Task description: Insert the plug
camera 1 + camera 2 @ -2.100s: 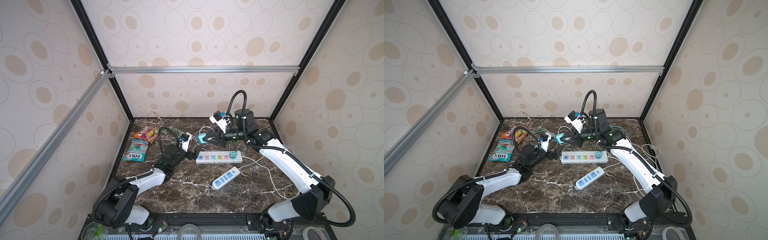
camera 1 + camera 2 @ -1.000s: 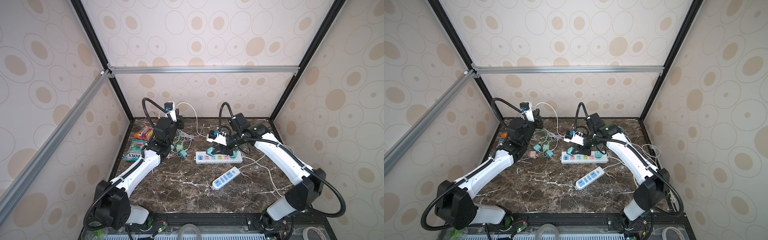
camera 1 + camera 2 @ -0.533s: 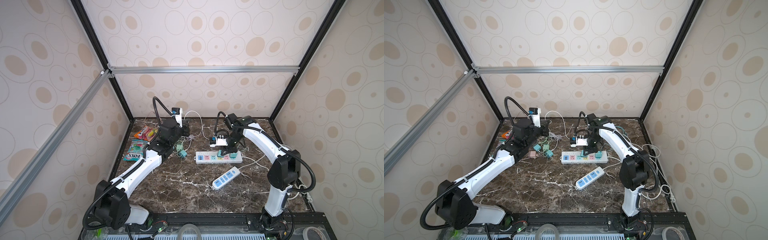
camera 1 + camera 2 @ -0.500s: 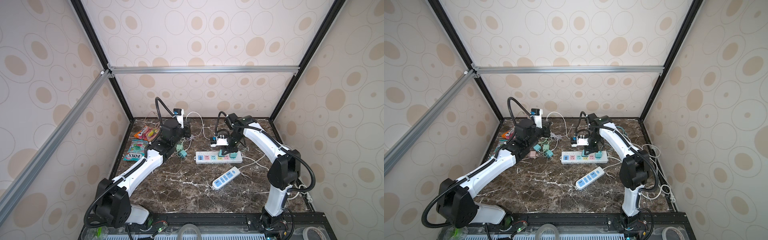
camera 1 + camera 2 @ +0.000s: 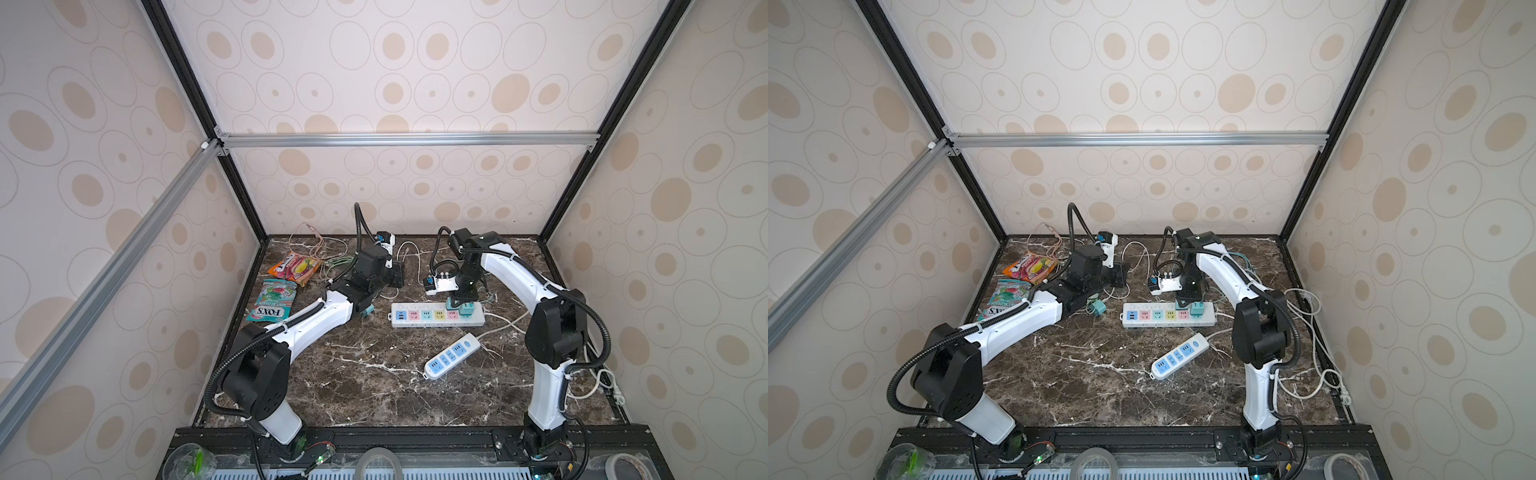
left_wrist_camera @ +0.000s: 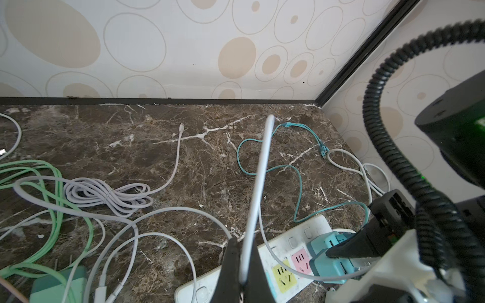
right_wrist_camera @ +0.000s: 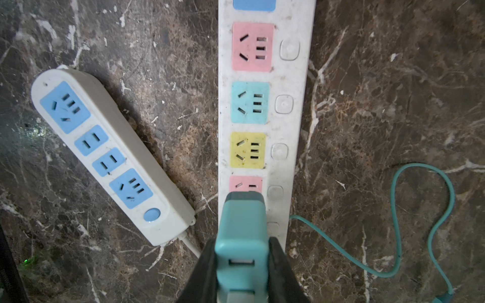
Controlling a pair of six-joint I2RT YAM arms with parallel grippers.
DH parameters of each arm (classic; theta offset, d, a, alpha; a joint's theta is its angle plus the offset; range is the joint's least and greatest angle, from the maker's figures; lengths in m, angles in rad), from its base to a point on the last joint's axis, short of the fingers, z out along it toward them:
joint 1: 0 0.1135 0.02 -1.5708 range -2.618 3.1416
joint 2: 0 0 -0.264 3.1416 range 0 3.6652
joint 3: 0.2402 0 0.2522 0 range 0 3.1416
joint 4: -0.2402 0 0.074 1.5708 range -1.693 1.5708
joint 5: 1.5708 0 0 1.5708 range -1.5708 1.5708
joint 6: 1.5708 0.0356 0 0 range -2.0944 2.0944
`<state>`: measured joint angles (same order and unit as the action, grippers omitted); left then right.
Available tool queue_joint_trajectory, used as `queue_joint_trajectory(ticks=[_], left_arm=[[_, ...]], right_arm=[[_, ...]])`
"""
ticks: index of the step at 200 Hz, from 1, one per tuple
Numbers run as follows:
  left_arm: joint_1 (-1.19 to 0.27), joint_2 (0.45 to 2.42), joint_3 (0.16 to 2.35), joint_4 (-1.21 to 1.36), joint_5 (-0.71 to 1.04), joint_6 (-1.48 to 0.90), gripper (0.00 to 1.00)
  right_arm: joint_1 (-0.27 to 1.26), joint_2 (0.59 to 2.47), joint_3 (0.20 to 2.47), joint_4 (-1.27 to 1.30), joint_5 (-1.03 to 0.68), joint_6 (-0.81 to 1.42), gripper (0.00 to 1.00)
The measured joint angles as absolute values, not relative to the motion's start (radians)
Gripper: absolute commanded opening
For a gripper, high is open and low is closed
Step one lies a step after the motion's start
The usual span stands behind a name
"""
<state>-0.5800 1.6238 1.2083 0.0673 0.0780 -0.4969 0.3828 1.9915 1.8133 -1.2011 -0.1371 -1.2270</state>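
I need to lower the teal plug into the pink socket (image 7: 246, 184) beside the seated plug (image 5: 453, 314) with my right gripper and let go of it there, because the end socket of the power strip is already taken.
A teal plug (image 7: 242, 230) sits between the fingers of my right gripper (image 7: 242, 262), which is shut on it. The plug stands over the right-hand part of the white power strip (image 7: 296, 78) and covers part of its pink socket (image 7: 245, 183). In both top views the right gripper (image 5: 456, 300) points down at the strip (image 5: 478, 321), next to a second teal plug (image 5: 468, 309) seated at the strip's right end. My left gripper (image 6: 242, 262) is shut on a white cable (image 6: 259, 178) and held left of the strip (image 6: 296, 230).
A smaller white strip with blue sockets (image 5: 451, 356) lies in front of the big one. Loose white, green and teal cables (image 6: 299, 181) cover the back of the marble table. Two candy bags (image 5: 274, 299) lie at the left wall. A green charger (image 6: 60, 286) lies near the left gripper.
The right gripper has carried the teal plug rightwards along the strip and is still moving over its right part. The left arm with the cable has shifted a little to the right.
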Motion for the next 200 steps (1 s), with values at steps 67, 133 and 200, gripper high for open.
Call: queue_joint_trajectory(ticks=[67,133,200], left_arm=[[-0.581,1.664,1.279,-0.035,0.06,-0.507,0.0],[-0.581,1.706,1.282,-0.065,0.083,-0.521,0.0],[-0.581,1.74,1.317,-0.102,0.083,-0.525,0.0]], right_arm=[[0.368,2.014,1.755,-1.132,-0.122,-1.244,0.0],[0.361,2.032,1.709,-1.077,-0.131,-1.247,0.0],[0.344,2.032,1.663,-1.019,-0.161,-1.247,0.0]])
